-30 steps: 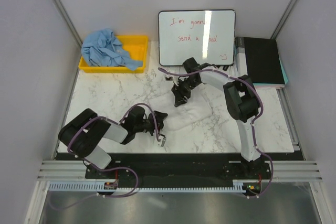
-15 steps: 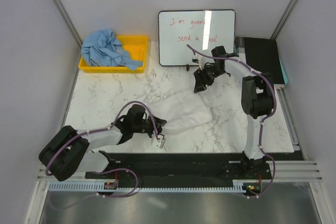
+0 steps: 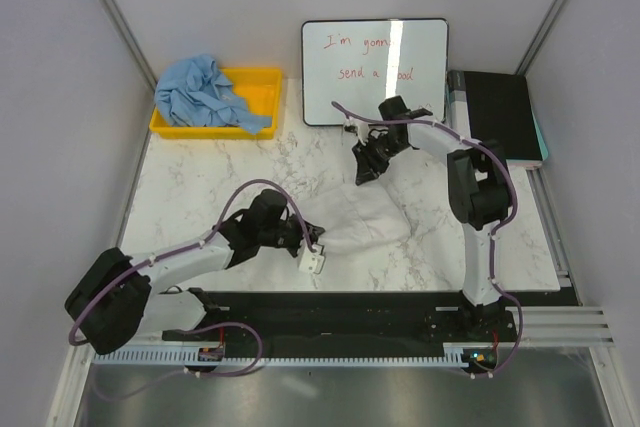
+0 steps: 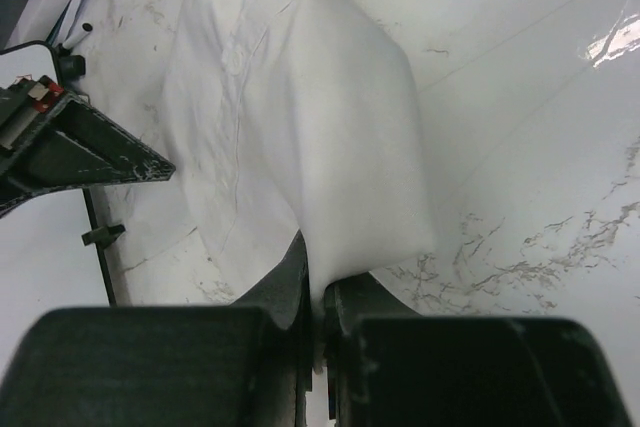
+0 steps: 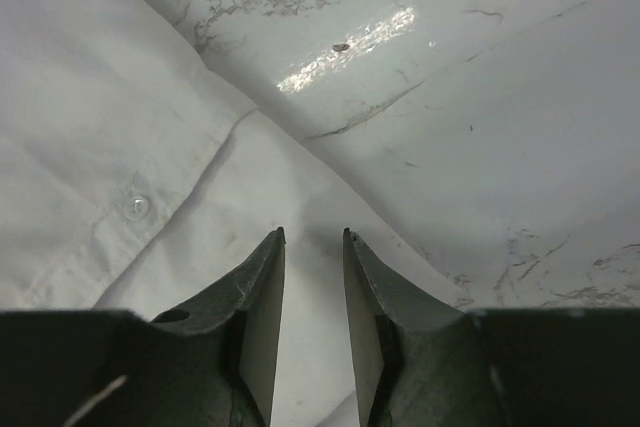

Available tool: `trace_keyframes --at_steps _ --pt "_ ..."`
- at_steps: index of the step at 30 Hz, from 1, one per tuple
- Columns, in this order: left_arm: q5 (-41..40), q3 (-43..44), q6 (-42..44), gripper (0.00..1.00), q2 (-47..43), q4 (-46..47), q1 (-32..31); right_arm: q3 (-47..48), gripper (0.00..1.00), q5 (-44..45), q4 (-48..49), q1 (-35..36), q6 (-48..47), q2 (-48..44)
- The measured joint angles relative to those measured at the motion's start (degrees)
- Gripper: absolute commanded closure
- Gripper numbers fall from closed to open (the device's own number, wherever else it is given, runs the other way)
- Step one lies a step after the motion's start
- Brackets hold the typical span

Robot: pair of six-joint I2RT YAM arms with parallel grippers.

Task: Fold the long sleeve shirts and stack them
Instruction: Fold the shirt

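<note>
My left gripper carries the pinched fold outward next, to the bare marble on the whiteboard side of the crumpled shirt, and releases the fold there.
The white long sleeve shirt (image 3: 355,215) lies crumpled on the marble table, right of centre. My left gripper (image 3: 306,239) is at its near left edge, shut on a raised fold of the white cloth (image 4: 320,127); the jaws (image 4: 322,299) pinch that fold. My right gripper (image 3: 362,169) is at the shirt's far edge, open a little and empty, with its fingertips (image 5: 313,237) just above the white cloth (image 5: 130,147) next to a button (image 5: 137,206). The light blue long sleeve shirt (image 3: 205,93) lies bunched in the yellow bin (image 3: 262,87) at the far left.
A whiteboard (image 3: 375,69) with red writing stands at the back centre. A black book-like object (image 3: 500,115) lies at the back right. Grey walls close in both sides. The black mounting rail (image 3: 340,307) runs along the near edge.
My right gripper swung out toward the whiteboard, then came back left to the shirt's far edge. My left gripper has closed on the fold and lifted it.
</note>
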Motion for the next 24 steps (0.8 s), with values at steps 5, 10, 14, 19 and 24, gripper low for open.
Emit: trace_keyframes --at_steps 5,10,14,19,24 --pt "0.0 5.7 -7.1 0.98 -2.2 -7.1 -0.7 -2.1 0.71 -1.0 -3.0 0.9 -3.6 0.0" --pt "0.1 20.3 -19.5 0.98 -3.0 -16.8 -0.7 -7.1 0.69 -8.7 -16.6 3.5 -12.4 -4.2" --pt "2.0 30.0 -32.0 0.98 -2.1 -22.0 1.9 -9.4 0.65 -16.5 -26.5 7.3 -19.0 -7.9" --pt "5.0 39.1 -48.9 0.98 8.5 -26.4 11.3 -10.4 0.62 -22.3 -31.9 8.3 -20.7 -7.5" --pt "2.9 42.9 -61.2 0.98 23.9 -30.6 16.4 -5.5 0.59 -27.2 -33.8 6.7 -20.1 0.9"
